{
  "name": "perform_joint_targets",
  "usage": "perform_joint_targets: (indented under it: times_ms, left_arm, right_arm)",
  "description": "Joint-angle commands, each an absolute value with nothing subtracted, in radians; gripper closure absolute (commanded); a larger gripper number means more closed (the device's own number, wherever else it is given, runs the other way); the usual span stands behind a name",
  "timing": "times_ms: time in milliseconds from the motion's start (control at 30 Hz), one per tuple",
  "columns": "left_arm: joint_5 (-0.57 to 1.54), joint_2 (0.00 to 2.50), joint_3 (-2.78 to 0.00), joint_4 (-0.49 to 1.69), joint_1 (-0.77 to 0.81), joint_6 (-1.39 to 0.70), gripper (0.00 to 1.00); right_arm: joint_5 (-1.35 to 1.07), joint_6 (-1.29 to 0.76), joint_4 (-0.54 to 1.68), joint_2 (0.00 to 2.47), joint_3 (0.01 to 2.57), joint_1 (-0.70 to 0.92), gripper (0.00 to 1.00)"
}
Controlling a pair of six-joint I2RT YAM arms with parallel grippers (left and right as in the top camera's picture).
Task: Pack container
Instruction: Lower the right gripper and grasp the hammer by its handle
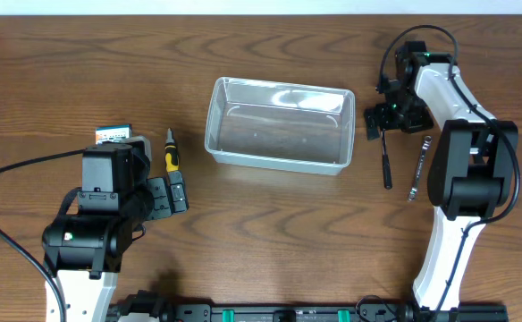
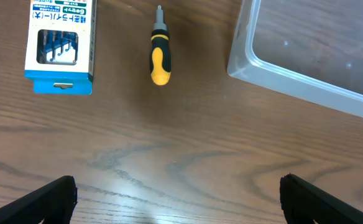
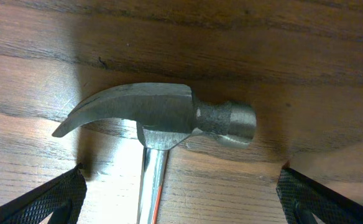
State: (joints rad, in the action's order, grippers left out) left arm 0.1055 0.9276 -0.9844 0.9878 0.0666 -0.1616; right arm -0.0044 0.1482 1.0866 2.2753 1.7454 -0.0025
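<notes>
My right gripper shifts toward the container next, as the hammer's handle lies nearer that side's finger. Then it closes on the handle by the hammer's head [image 1: 383,134].
The clear plastic container [image 1: 277,162] stands empty at the table's middle; its corner shows in the left wrist view [image 2: 275,73]. My left gripper [image 1: 177,192] is open and empty [image 2: 178,199], high over the table near a yellow and black screwdriver [image 1: 170,154] [image 2: 160,55] lying left of the container. My right gripper [image 1: 382,116] is open [image 3: 181,199] and hovers low over a steel hammer head [image 3: 163,115], with a finger on each side of the shaft. The hammer's black handle [image 1: 386,165] lies right of the container.
A small blue and white cardboard box [image 1: 113,134] [image 2: 60,46] lies left of the screwdriver. A thin metal tool [image 1: 419,168] lies right of the hammer, beside the right arm's raised middle part.
</notes>
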Motion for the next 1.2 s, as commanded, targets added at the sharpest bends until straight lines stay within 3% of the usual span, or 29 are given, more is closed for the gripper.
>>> perform_joint_targets:
  times_ms: [0, 233, 467, 933, 1167]
  left_arm:
    - [0.112, 0.926, -1.008, 0.99, 0.069, -0.178, 0.02]
    - [0.112, 0.926, -1.008, 0.99, 0.069, -0.178, 0.02]
    - [0.112, 0.926, -1.008, 0.991, 0.069, -0.178, 0.02]
    - [0.112, 0.926, -1.008, 1.003, 0.069, -0.178, 0.02]
    - [0.112, 0.926, -1.008, 1.003, 0.069, -0.178, 0.02]
  right_arm:
    - [-0.035, 0.166, 1.088, 2.295, 1.717, 0.019, 0.02]
    - [-0.035, 0.166, 1.092, 2.295, 1.717, 0.058, 0.23]
    - [-0.035, 0.165, 1.092, 2.295, 1.717, 0.089, 0.33]
    - [-0.035, 0.159, 1.097, 2.295, 1.717, 0.094, 0.32]
    - [-0.035, 0.135, 1.09, 2.295, 1.717, 0.089, 0.59]
